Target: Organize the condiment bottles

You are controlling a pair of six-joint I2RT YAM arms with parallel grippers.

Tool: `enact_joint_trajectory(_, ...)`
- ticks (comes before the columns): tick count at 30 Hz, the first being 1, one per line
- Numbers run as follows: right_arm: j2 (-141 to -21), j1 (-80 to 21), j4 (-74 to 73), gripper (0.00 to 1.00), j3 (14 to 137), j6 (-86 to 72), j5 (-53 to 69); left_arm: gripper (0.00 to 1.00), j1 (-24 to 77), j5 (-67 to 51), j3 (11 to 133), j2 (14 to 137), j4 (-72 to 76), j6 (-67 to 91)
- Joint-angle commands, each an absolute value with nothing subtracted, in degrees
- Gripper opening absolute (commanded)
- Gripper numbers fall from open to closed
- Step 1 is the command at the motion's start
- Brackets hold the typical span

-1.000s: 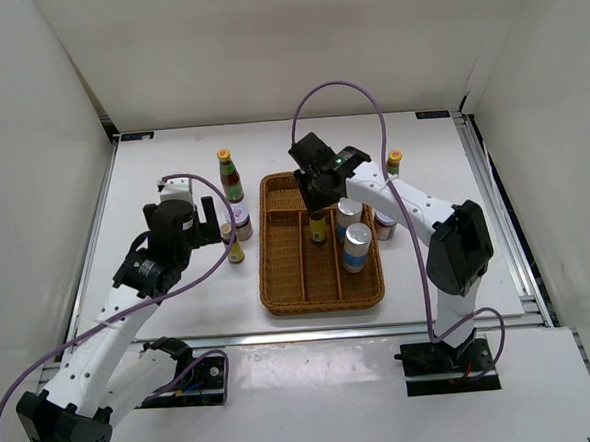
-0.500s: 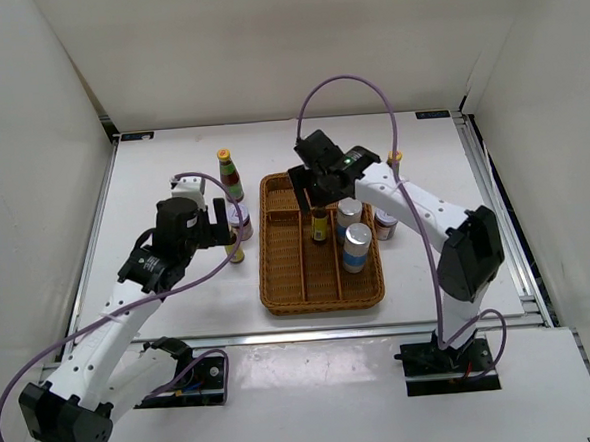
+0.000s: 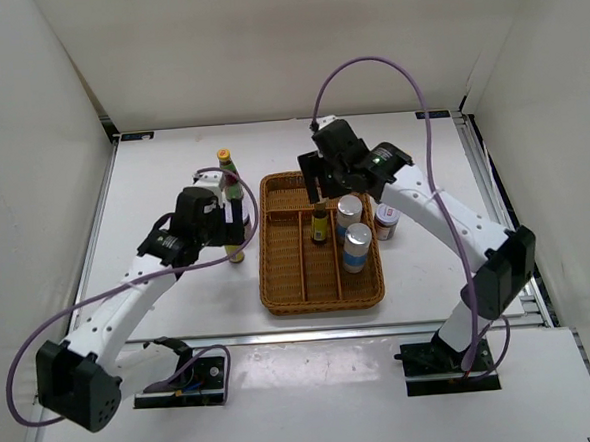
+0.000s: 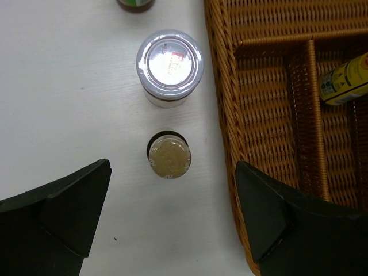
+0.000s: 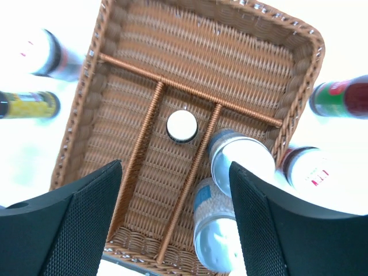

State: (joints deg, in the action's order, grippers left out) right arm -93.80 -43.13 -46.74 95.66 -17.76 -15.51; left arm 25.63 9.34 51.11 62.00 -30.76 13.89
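The second mini bottle's dark cap sits below my left gripper, between its open fingers in the wrist view. The fingers go down around it next and close.
My right gripper hangs open above the wicker tray, holding nothing. Below it a yellow-labelled mini bottle stands upright in the tray's middle compartment. Two silver-lidded cylinders fill the right compartment. My left gripper is open over the table left of the tray, straddling nothing. Just ahead of it stand a second mini bottle and a pink-lidded jar. An orange-capped sauce bottle stands farther back. Another jar sits right of the tray.
A red-green sauce bottle stands off the tray's far right corner, hidden by my right arm in the top view. The tray's left compartment and back compartment hold nothing. White walls enclose the table.
My right gripper opened, released the mini bottle in the tray's middle compartment and lifted away. My left arm swung right and forward over the bottles left of the tray.
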Motion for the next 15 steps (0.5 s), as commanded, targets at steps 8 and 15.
enact_joint_trajectory(8,-83.94,-43.24,-47.29,0.79,94.57,-17.84,-17.23,0.96,25.84,10.98,54.84,70.83,-31.29,18.98)
enact_joint_trajectory(15,-79.98,-43.24,-47.29,0.79,90.36,-17.84,-17.23,0.69,25.84,12.92,56.78,73.29,-31.29,19.69)
